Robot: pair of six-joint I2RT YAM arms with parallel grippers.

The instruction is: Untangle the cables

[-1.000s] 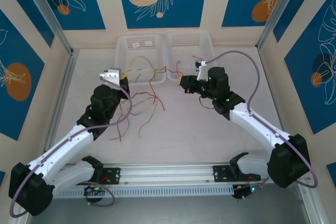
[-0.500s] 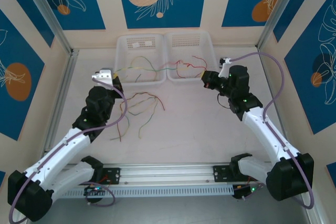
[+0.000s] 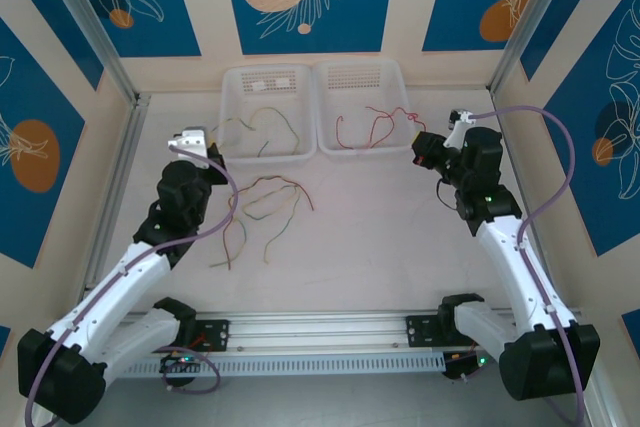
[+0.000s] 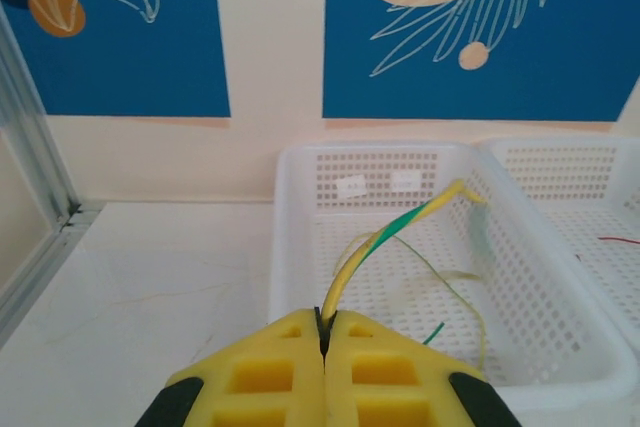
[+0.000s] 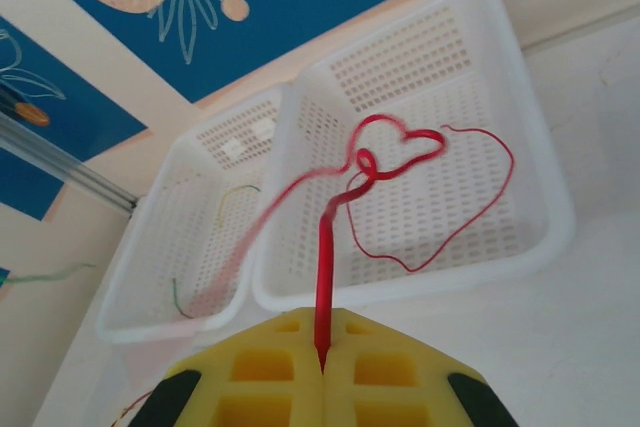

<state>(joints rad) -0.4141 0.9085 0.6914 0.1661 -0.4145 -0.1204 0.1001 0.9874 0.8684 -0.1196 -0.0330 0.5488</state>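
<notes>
The bottom of the nearer basket (image 3: 268, 119) is outward of my fingertips, so my left gripper should next move outward over it and release the yellow-green cable.
My left gripper (image 3: 213, 153) is shut on a yellow-green cable (image 4: 400, 227) at the left basket's (image 3: 232, 152) near left corner. From the pinched fingertips (image 4: 324, 322) that cable rises and curves over the basket floor (image 3: 262, 125). At the right basket's (image 3: 400, 147) near right corner, my right gripper (image 3: 419, 152) is shut on a red cable (image 5: 323, 267). This cable kinks and loops across that basket's floor (image 3: 375, 127). The two cables lie apart, one in each basket. Loose orange-brown and greenish cables (image 3: 265, 202) lie curled on the table between the arms.
The two white perforated baskets stand side by side against the back wall, sharing a middle rim (image 5: 262, 267). Metal frame posts (image 3: 100, 47) flank the table. Lavender arm cables (image 3: 550, 187) arc beside each arm. A rail (image 3: 320, 332) runs along the near edge.
Both grippers have drawn apart, left going left and right going right. The line stretched across both baskets has come apart: red now lies in the right basket, yellow-green in the left.
</notes>
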